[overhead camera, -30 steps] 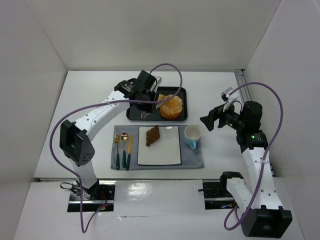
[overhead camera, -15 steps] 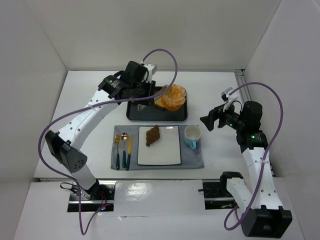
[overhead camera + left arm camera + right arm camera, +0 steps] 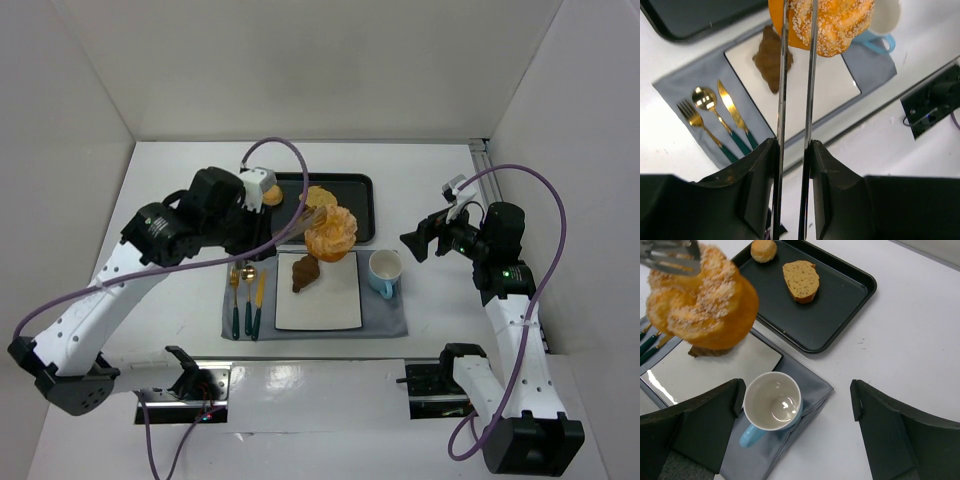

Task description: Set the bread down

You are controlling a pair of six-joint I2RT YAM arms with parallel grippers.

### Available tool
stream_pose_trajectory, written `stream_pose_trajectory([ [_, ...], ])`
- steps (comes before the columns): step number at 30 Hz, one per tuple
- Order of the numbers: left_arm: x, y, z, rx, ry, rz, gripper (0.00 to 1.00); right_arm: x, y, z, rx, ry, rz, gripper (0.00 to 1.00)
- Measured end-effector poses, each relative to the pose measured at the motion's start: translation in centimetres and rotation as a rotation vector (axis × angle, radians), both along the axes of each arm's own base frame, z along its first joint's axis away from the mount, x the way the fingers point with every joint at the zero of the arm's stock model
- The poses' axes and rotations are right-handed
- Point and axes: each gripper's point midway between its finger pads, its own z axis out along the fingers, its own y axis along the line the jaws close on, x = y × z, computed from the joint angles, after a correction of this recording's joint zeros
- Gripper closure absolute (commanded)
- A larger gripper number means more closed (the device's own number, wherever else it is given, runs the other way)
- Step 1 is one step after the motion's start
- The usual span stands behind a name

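The croissant is toward the far edge of the plate. My left gripper should next move the tongs [image 3: 285, 225] back and down over the bare near part of the plate to let go of the roll.
A large orange seeded bread roll [image 3: 331, 232] hangs in the air, pinched between metal tongs [image 3: 285, 225]. My left gripper [image 3: 247, 222] is shut on the tongs [image 3: 782, 75]. The roll [image 3: 840, 20] is over the far edge of the white square plate [image 3: 335, 300], close to the black tray [image 3: 358, 205]. A brown chocolate croissant [image 3: 305, 271] lies on the plate. My right gripper [image 3: 420, 240] is open and empty, above the table right of the blue cup [image 3: 385, 270]. The roll also shows in the right wrist view [image 3: 700, 300].
The tray [image 3: 840, 295] holds a bread slice [image 3: 801, 280] and a small bun [image 3: 763, 249]. The cup [image 3: 772, 402] stands on the grey mat [image 3: 385, 320]. A gold fork, spoon and knife [image 3: 245, 295] lie left of the plate. White walls enclose the table.
My left arm has lifted the roll in the tongs off the tray and carried it nearer, to above the plate's far edge. The right arm has not moved.
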Motion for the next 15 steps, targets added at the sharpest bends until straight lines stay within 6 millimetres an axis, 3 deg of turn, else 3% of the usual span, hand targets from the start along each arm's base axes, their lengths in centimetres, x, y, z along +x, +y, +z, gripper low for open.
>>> stream_pose_trajectory([
  [9,-5.6,1.5,-5.4,0.021,0.160,-0.051,1.00,0.0,0.0,-0.1,0.000,0.002,-0.002,0.01],
  [15,-7.5,1.2,-8.2,0.040,0.240,-0.103,1.00,0.0,0.0,-0.1,-0.001,0.002,-0.002,0.01],
])
